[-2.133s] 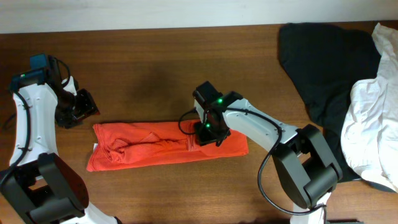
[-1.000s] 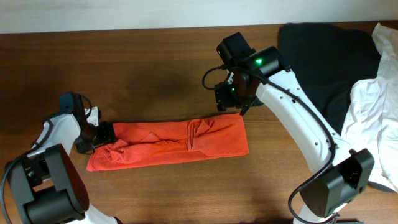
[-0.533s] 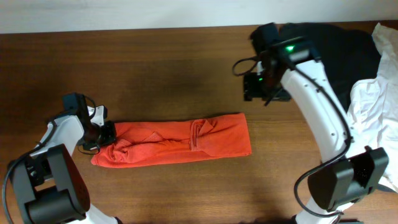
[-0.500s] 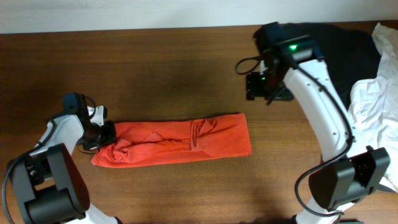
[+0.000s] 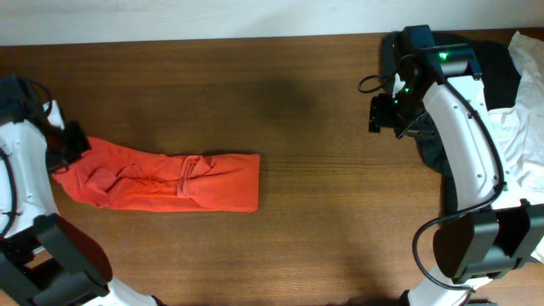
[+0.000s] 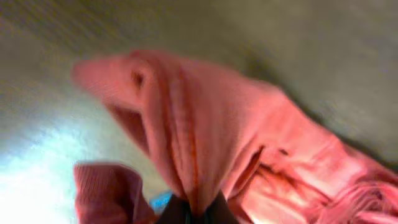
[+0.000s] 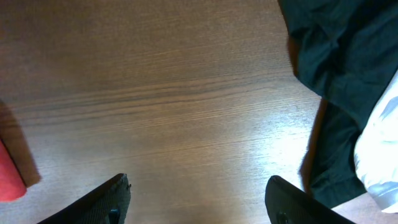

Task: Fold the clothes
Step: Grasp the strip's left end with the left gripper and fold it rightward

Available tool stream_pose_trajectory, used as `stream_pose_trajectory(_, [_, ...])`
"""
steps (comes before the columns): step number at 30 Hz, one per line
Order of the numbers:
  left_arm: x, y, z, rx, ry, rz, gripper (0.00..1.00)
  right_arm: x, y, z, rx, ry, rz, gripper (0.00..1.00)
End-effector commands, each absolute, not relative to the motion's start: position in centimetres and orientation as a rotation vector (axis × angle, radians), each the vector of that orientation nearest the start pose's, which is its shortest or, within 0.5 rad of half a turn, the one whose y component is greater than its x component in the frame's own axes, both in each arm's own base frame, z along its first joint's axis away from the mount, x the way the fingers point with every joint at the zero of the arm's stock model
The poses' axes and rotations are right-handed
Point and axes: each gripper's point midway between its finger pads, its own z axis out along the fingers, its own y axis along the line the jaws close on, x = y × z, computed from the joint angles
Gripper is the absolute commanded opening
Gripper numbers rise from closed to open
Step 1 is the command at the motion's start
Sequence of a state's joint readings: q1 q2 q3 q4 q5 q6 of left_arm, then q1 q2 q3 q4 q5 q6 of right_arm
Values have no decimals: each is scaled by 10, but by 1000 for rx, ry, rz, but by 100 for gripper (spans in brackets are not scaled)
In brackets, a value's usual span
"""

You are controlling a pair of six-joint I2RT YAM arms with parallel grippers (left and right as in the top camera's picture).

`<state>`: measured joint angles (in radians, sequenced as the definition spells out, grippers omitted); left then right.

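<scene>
I need to carry the pinched fold of the T-shirt onto the T-shirt's flat opposite end next with my left gripper.
The clothes, a red-orange T-shirt point(image 5: 170, 180), lie folded into a long strip on the left half of the table. My left gripper point(image 5: 70, 151) is shut on the strip's left end. In the blurred left wrist view the red-orange cloth point(image 6: 205, 124) rises in a bunched fold from between the fingers of that gripper point(image 6: 194, 214). My right gripper point(image 5: 384, 115) hovers open over bare wood at the far right, well away from the shirt. Nothing lies between the open jaws of the right gripper point(image 7: 202, 205), and a corner of the shirt point(image 7: 9, 177) shows at the left edge.
A black garment point(image 5: 500, 75) and a white garment point(image 5: 523, 127) are heaped at the right end of the wooden table point(image 5: 323, 212). The right wrist view shows the black garment point(image 7: 339, 50) and the white garment point(image 7: 379, 130) close to its right finger.
My left gripper has shut on the shirt's left end and dragged the whole strip to the left. My right arm has pulled back and to the right, toward the black garment.
</scene>
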<state>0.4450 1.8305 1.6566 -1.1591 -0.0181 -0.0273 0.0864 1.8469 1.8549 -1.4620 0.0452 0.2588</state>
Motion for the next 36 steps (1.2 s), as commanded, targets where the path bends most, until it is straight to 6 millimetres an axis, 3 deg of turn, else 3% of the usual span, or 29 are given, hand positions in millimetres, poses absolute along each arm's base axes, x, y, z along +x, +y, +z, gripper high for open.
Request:
stream_pose_trajectory(1, [381, 116, 172, -481, 2849, 41, 0, 365, 20, 184, 257, 3011, -62, 73])
stream_pose_trajectory(8, [398, -24, 163, -34, 2923, -22, 0, 361, 21, 184, 244, 3029, -62, 73])
stream_pose_trajectory(11, [393, -64, 145, 115, 2975, -22, 0, 361, 21, 184, 239, 3029, -62, 73])
stream_pose_trajectory(15, [386, -99, 116, 238, 3044, 50, 0, 361, 21, 184, 237, 3029, -63, 73])
stream_pose_trajectory(20, [372, -118, 104, 338, 3094, 70, 0, 361, 21, 184, 205, 3032, -65, 73])
stream_pose_trajectory(27, [351, -112, 105, 352, 3181, 103, 0, 362, 21, 184, 205, 3028, -64, 74])
stream_pose_trajectory(32, [347, -111, 109, 353, 3197, 103, 0, 362, 21, 184, 205, 3028, -63, 75])
stream_pose_trajectory(34, [350, -117, 111, 306, 3187, 60, 0, 362, 21, 184, 205, 3028, -63, 75])
stream_pose_trajectory(36, [353, -136, 111, 267, 3175, -79, 0, 362, 21, 184, 205, 3028, -63, 75])
